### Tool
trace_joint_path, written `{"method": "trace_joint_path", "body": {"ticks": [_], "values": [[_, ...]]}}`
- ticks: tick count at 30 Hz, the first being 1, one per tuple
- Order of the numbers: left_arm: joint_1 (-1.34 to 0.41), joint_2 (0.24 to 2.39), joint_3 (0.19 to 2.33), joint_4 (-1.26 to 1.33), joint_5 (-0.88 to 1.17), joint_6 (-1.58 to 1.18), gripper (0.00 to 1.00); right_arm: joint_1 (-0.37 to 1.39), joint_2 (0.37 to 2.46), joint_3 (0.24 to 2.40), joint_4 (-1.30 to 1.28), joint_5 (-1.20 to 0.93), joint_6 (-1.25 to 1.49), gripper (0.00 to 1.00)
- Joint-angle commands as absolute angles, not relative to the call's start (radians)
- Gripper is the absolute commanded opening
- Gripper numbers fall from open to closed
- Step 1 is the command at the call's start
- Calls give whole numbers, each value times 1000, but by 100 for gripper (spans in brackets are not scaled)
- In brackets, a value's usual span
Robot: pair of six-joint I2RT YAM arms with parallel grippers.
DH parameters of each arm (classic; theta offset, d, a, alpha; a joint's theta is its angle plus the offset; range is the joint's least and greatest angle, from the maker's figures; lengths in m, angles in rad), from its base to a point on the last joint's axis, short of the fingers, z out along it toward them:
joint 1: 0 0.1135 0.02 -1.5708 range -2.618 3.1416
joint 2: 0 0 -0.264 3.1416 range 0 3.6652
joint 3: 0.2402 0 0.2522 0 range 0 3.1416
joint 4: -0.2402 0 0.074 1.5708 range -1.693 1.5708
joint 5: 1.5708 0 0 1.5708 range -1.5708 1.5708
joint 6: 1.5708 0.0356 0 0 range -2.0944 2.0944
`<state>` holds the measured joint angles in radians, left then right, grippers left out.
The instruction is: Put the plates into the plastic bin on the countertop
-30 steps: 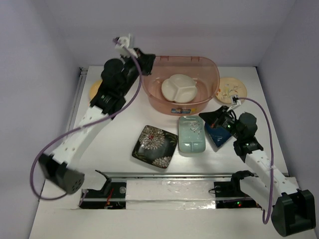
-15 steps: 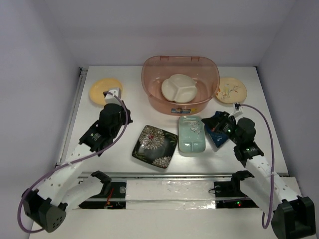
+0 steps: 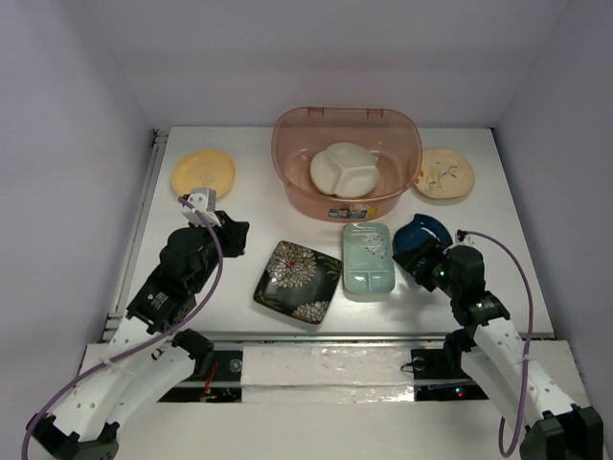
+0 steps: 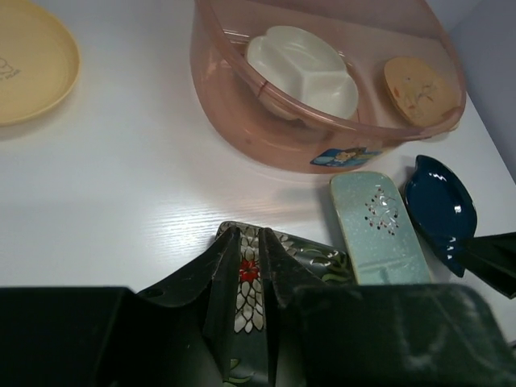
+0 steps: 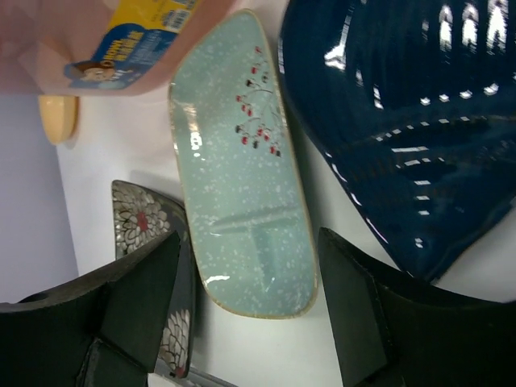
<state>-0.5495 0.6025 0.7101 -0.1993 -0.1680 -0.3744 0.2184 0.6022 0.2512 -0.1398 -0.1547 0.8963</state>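
Next, my right gripper lowers astride the green plate's near corner (image 3: 392, 282), clear of the blue plate (image 3: 418, 233), below and to the left in the top view.
The pinkish plastic bin (image 3: 347, 196) stands at the back of the white countertop (image 3: 249, 211) and holds a cream divided plate (image 3: 342, 170). On the counter lie a yellow plate (image 3: 203, 174), a tan speckled plate (image 3: 446, 172), a black floral plate (image 3: 298, 280), a pale green plate (image 3: 368, 259) and a dark blue leaf plate (image 3: 418, 233). My left gripper (image 3: 237, 234) hovers left of the floral plate (image 4: 322, 258), its jaws a narrow slit apart (image 4: 251, 234) and empty. My right gripper (image 3: 424, 261) stands wide open (image 5: 250, 298) just right of the green plate's (image 5: 242, 161) near end, at the front of the blue plate (image 5: 395, 121).
A metal rail (image 3: 144, 220) runs along the counter's left edge and another rail (image 3: 335, 337) along the front by the arm bases. Pale walls close in the back and both sides. The bin's label (image 5: 137, 32) faces the front.
My left arm has swung down from the bin's left rim to the counter's near left, and its jaws have parted slightly. My right gripper has drawn back off the blue plate and opened wide.
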Motion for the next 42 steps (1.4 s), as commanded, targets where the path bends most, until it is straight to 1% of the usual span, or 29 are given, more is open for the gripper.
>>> {"method": "trace_joint_path", "body": {"ticks": [1, 4, 12, 15, 16, 18, 23, 26, 27, 28, 30, 31, 32, 33, 35, 36, 40, 42], "values": [[-552, 554, 696, -161, -121, -339, 13, 229, 617, 317, -296, -84, 910, 74], [-552, 511, 693, -143, -101, -333, 15, 229, 669, 321, -302, -136, 916, 72], [-552, 462, 678, -124, -31, -325, 16, 229, 834, 314, -198, -196, 956, 71], [-552, 454, 678, -124, -28, -324, 16, 239, 914, 314, -120, -230, 969, 66], [-552, 450, 678, -123, -26, -322, 16, 264, 934, 318, -106, -233, 974, 62], [-552, 448, 678, -121, -26, -321, 16, 282, 994, 319, -52, -239, 994, 57], [-552, 443, 678, -126, -38, -321, 16, 295, 1103, 295, 87, -253, 1023, 53], [-552, 449, 675, -127, -54, -322, 15, 295, 1135, 272, 132, -259, 1034, 46], [-552, 451, 676, -130, -63, -322, 15, 304, 1137, 267, 140, -250, 1040, 43], [-552, 454, 680, -135, -70, -322, 15, 304, 1134, 259, 146, -250, 1045, 36], [-552, 454, 678, -138, -84, -322, 14, 304, 1120, 236, 155, -264, 1074, 29], [-552, 451, 678, -138, -86, -322, 14, 304, 1091, 229, 153, -268, 1078, 21], [-552, 448, 678, -138, -89, -322, 14, 304, 1072, 224, 128, -268, 1080, 19], [-552, 445, 678, -137, -92, -324, 14, 304, 1031, 224, 106, -252, 1074, 10], [-552, 443, 678, -137, -92, -324, 14, 304, 991, 221, 59, -256, 1072, 2], [-552, 443, 675, -135, -92, -324, 14, 304, 970, 228, 34, -250, 1062, 0], [-552, 446, 676, -138, -95, -324, 14, 304, 836, 267, -116, -255, 1022, 0], [-552, 448, 676, -140, -103, -325, 14, 304, 721, 294, -217, -264, 999, 0]]}}
